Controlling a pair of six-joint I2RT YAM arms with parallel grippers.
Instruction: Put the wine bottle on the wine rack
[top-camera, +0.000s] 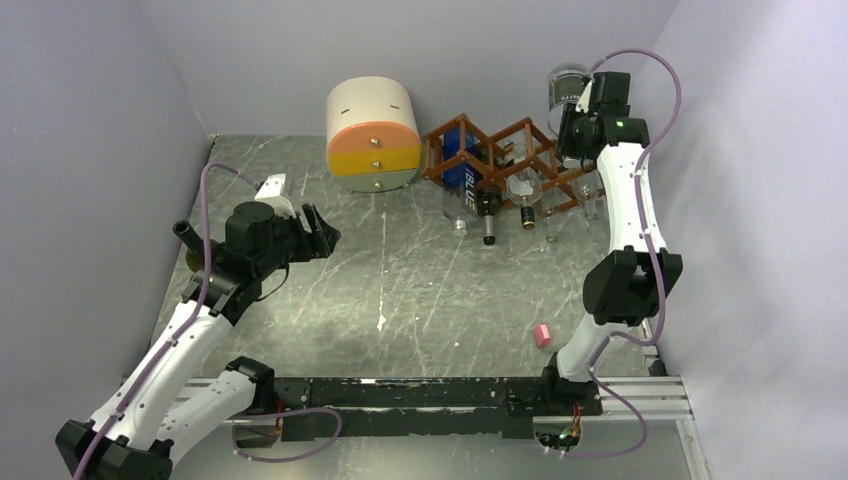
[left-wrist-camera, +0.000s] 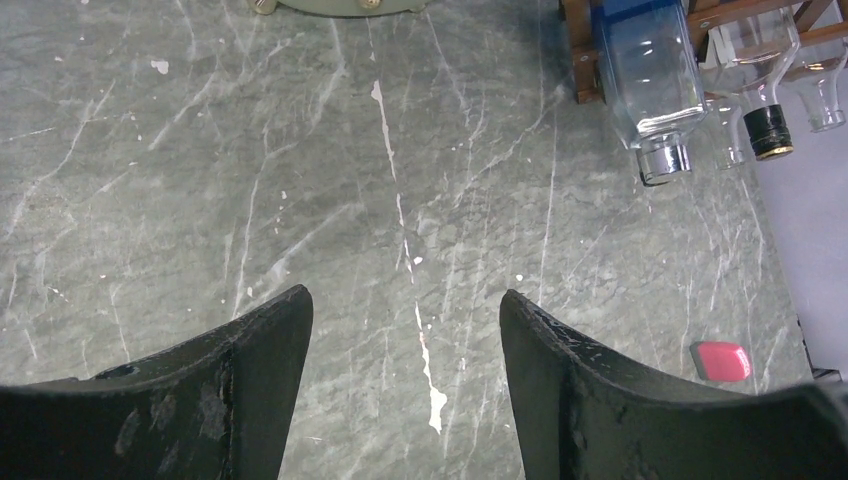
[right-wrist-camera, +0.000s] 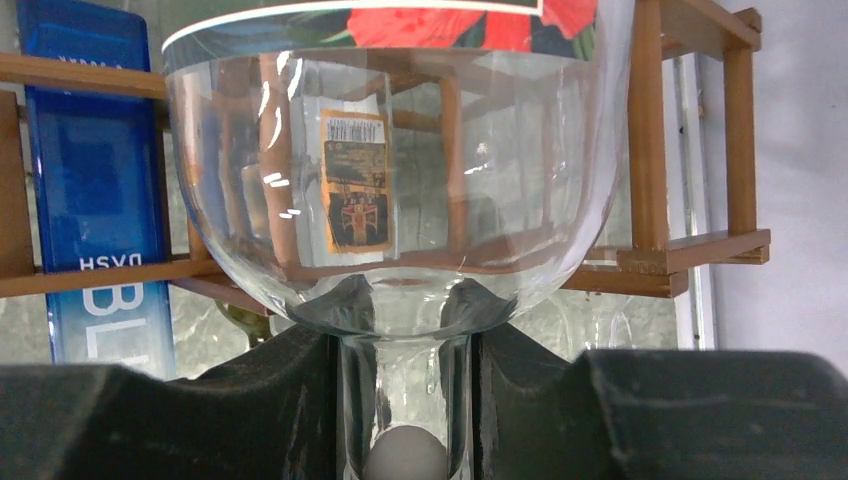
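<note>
The robot's right gripper should next carry the clear wine bottle down and slightly back, so that it rests between the bars (top-camera: 563, 168) at the rack's end by the wall.
My right gripper (top-camera: 574, 124) is shut on the neck of a clear glass wine bottle (top-camera: 566, 88). It holds the bottle in the air above the right end of the reddish-brown wine rack (top-camera: 528, 150), at the back right of the table. In the right wrist view the bottle's round shoulder (right-wrist-camera: 400, 190) fills the frame, its neck is pinched between my right gripper's (right-wrist-camera: 405, 335) dark pads, and the wine rack's bars (right-wrist-camera: 650, 150) show behind the glass. My left gripper (top-camera: 325, 235) hovers open over the left of the table, nothing between its fingers (left-wrist-camera: 270, 340).
A blue-labelled bottle (top-camera: 462, 168) and a dark-capped bottle (top-camera: 489, 213) lie in the rack, necks toward the front. A cream-and-orange drawer cabinet (top-camera: 372, 135) stands left of the rack. A small pink block (top-camera: 542, 335) lies near the right arm's base. Walls close in on both sides.
</note>
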